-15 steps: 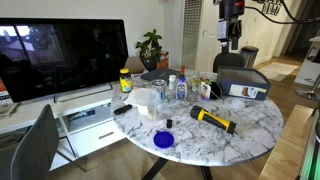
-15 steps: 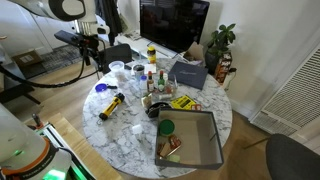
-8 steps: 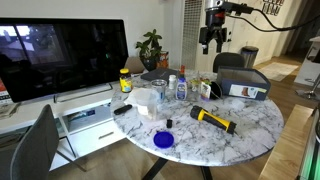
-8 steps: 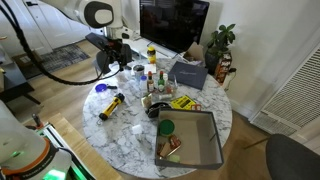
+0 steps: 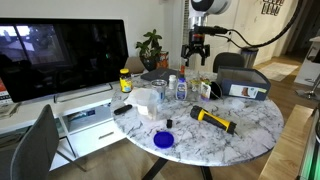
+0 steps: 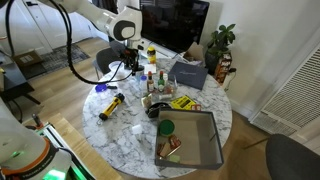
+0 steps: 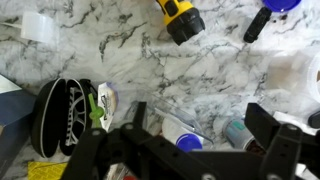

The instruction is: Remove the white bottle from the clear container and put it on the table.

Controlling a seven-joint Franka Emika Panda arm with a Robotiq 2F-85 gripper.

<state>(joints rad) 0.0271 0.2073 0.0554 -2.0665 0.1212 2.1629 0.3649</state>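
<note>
The blue top of the white bottle (image 7: 188,143) faces up between the open fingers while the bottle's body stands in the clear container. So my gripper comes down onto it next.
The white bottle (image 5: 181,87), slim with a blue label, stands upright inside the clear container (image 5: 184,94) near the middle of the marble table (image 5: 250,125). In the wrist view it shows from above as a white body with a blue top (image 7: 175,131) within the clear container's walls (image 7: 150,112). My gripper (image 5: 196,47) hangs open and empty above the bottle cluster, slightly behind the white bottle. It also shows in an exterior view (image 6: 133,57). In the wrist view its fingers (image 7: 200,130) straddle the bottle from above without touching it.
A yellow flashlight (image 5: 212,119), a blue lid (image 5: 163,139) and a black marker (image 7: 255,25) lie on the table's front part. A yellow-lidded jar (image 5: 125,80), other small bottles, a grey bin (image 6: 190,140) and a black glasses case (image 7: 62,115) crowd around the container. A TV (image 5: 60,55) stands behind.
The arm has swung across from beyond the table's edge and come down, so the open gripper is now over the bottle cluster. Nothing on the table has moved.
</note>
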